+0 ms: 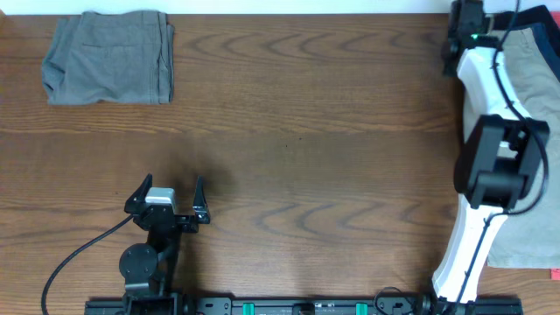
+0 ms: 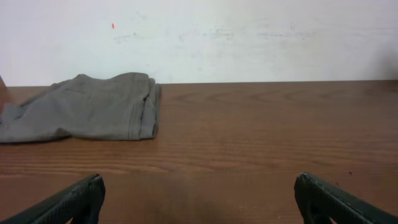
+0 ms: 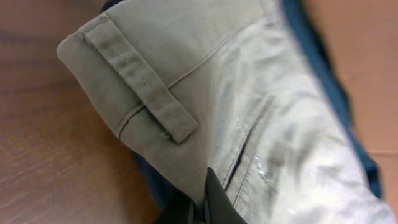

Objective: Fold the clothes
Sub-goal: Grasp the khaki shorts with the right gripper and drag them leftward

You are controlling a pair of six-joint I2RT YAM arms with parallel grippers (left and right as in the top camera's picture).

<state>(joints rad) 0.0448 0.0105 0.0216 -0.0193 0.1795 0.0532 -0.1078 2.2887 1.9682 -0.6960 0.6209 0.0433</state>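
I need to lift the khaki trousers with my right gripper next and pull them across the empty wood in the table's middle toward the folded grey garment.
A folded grey garment lies at the table's far left corner; it also shows in the left wrist view. My left gripper is open and empty near the front left, its fingertips apart over bare wood. A pile of clothes with khaki trousers on top lies along the right edge. My right gripper is at the far right corner, shut on the khaki trousers near the waistband and belt loop, its fingers pinching the cloth. A dark blue garment lies beneath.
The wooden table stretches between the two piles. The right arm reaches over the clothes pile along the right edge. A white wall stands beyond the table's far edge.
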